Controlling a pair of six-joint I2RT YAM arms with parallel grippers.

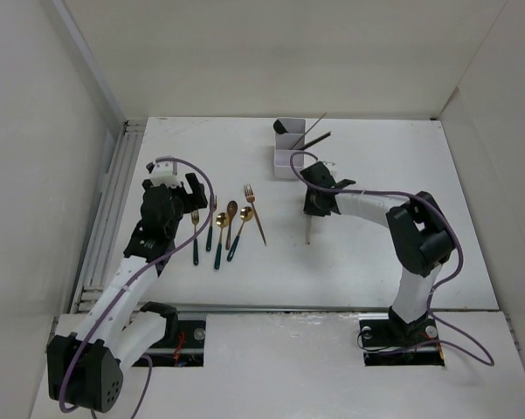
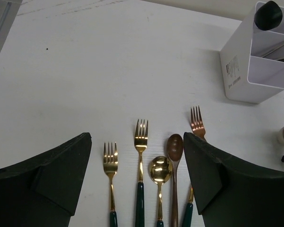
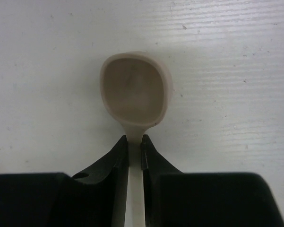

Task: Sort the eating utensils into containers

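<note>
My right gripper rises outward next. It then tilts the utensil's handle down into the organizer's far section (image 1: 293, 127), where the black spoon sits, and lets go, since that section lies outward of it.
Several gold-headed utensils with dark green handles lie in a row left of the table's middle: two gold forks (image 2: 110, 161) and two gold spoons (image 2: 160, 169). A brown spoon (image 2: 175, 146) and a copper fork (image 2: 196, 122) lie beside them; the row also shows from above (image 1: 220, 229). My left gripper (image 2: 137, 138) is open and empty, held above the row. My right gripper (image 3: 135, 142) is shut on the neck of a pale spoon (image 3: 136, 90); its handle (image 1: 308, 229) points to the front (image 1: 314, 201). The white organizer (image 1: 288, 160) holds a black spoon (image 2: 268, 14) and chopsticks (image 1: 316, 133).
White walls enclose the table on the left, back and right. A ridged rail (image 1: 105, 218) runs along the left edge. The organizer (image 2: 236, 66) stands at the back centre, just beyond my right gripper.
</note>
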